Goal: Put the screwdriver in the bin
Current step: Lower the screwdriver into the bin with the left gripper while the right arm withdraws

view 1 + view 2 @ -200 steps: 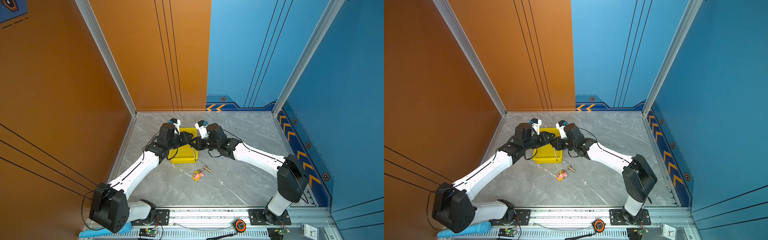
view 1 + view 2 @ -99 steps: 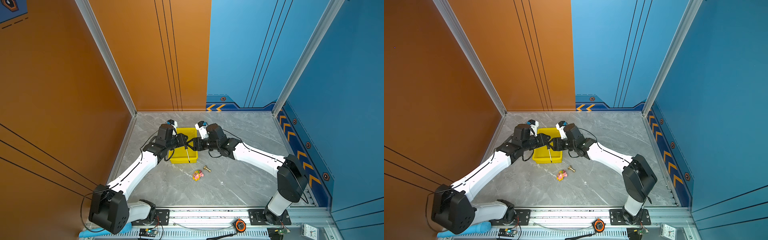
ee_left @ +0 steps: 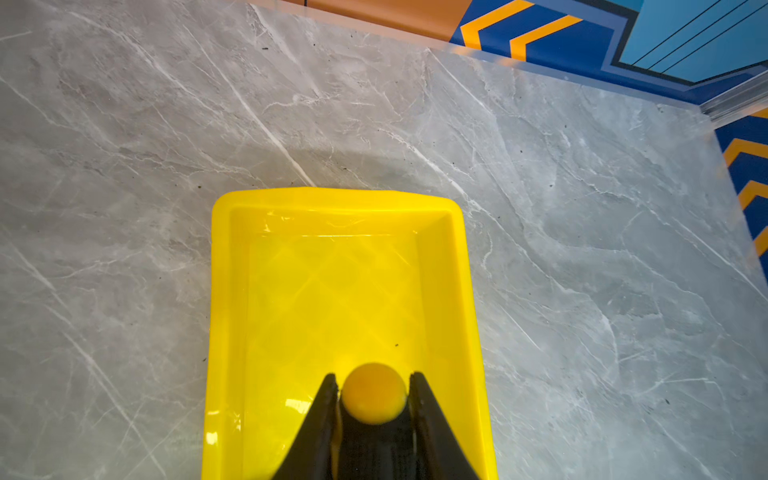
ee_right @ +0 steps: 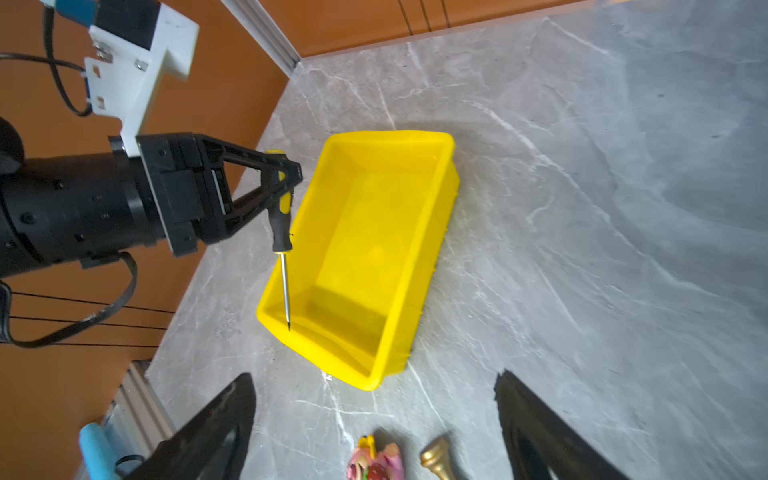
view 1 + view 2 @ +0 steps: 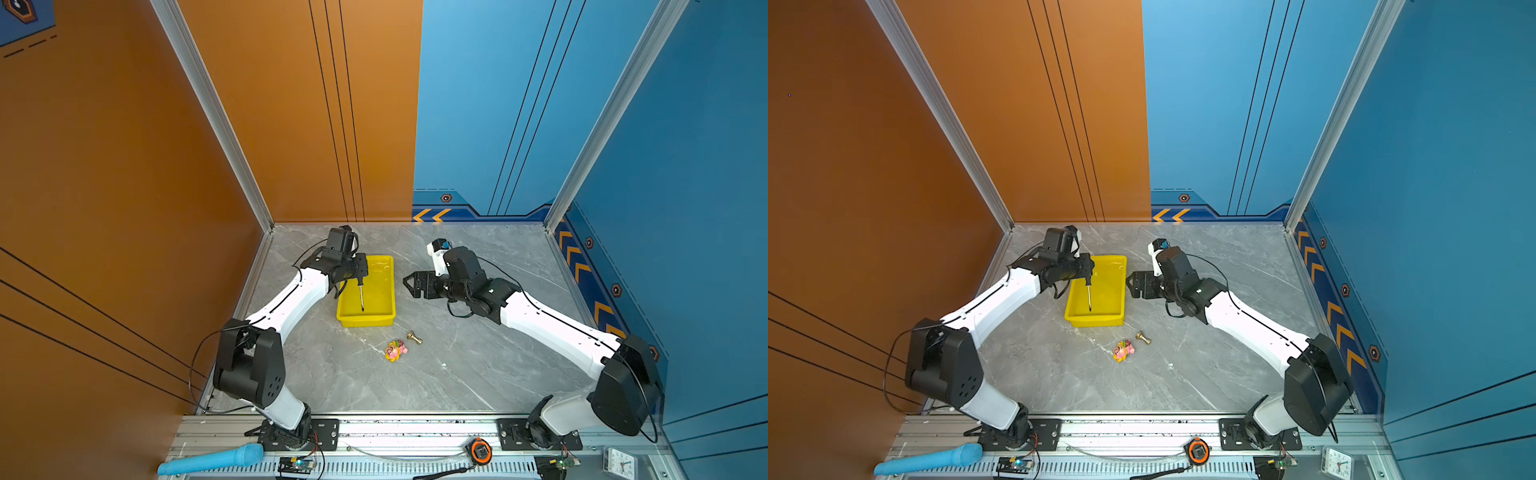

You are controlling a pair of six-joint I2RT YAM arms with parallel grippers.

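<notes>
Next, my left gripper lowers the screwdriver down into the yellow bin (image 5: pixel 365 321) and releases its black handle there, since the bin's bottom lies below my fingers.
The yellow bin (image 5: pixel 365 321) (image 5: pixel 1094 321) stands on the grey marble table, left of the middle. My left gripper (image 5: pixel 360 272) (image 5: pixel 1088 271) (image 4: pixel 291 174) is shut on the black handle of the screwdriver (image 5: pixel 361 297) (image 5: pixel 1089 297) (image 4: pixel 280 224). The thin shaft points down into the bin's left side. In the left wrist view the handle's yellow end (image 3: pixel 374 392) sits between the jaws, over the bin (image 3: pixel 336 195). My right gripper (image 5: pixel 408 287) (image 5: pixel 1130 286) (image 4: pixel 374 376) stands open and holds nothing, just right of the bin (image 4: pixel 390 137).
A pink and yellow toy (image 5: pixel 395 350) (image 4: pixel 376 459) and a small brass bell-shaped piece (image 5: pixel 414 337) (image 4: pixel 436 459) lie in front of the bin. Orange and blue walls close in the table's sides. A blue handle (image 5: pixel 212 457) and a tape measure (image 5: pixel 480 451) lie on the front rail.
The right gripper has opened, let go of the screwdriver and drawn back to the right, away from the bin. The left gripper keeps hold of the screwdriver over the bin.
</notes>
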